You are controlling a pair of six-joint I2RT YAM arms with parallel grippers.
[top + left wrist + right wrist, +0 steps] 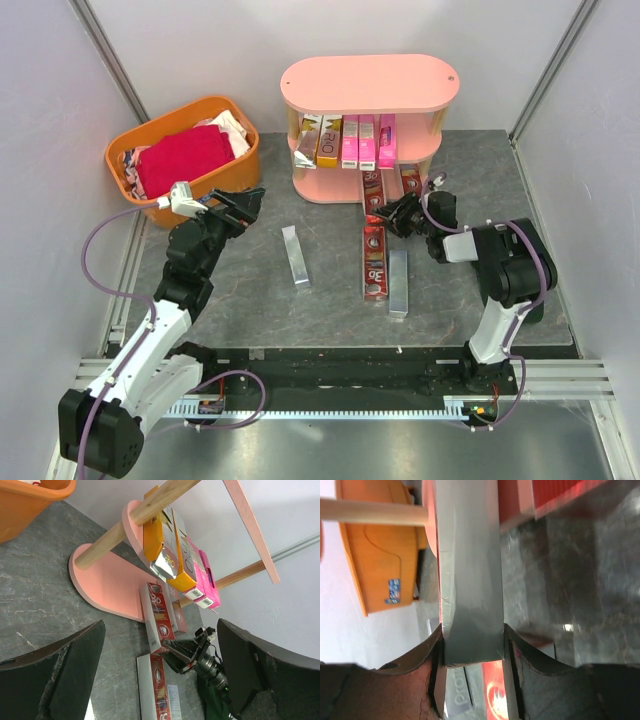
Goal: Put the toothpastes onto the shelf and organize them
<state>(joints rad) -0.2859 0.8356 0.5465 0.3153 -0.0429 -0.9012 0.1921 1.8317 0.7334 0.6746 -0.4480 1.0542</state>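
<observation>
My right gripper pushes the jutting dark red carton outward next, close beside the other one, and releases. The gap by the other red carton [392,187] lies outward.
The pink shelf [368,82] stands at the back. Its middle tier holds toothpastes [349,141]: silver, yellow-gold and three pink. My right gripper [386,214] is shut on the near end of a dark red carton [373,187], whose far end lies on the bottom tier next to another red carton [410,180]. In the right wrist view the gripper [472,636] clamps the carton's silver-grey side [469,570]. Loose on the table lie a silver carton [296,256], a red carton [375,262] and another silver carton [398,283]. My left gripper [240,203] is open and empty by the basket.
An orange basket [128,148] with a red cloth [185,156] and other fabric sits at the back left. In the left wrist view the shelf's wooden post [107,541] and bottom board [107,582] lie ahead. White walls enclose the dark table.
</observation>
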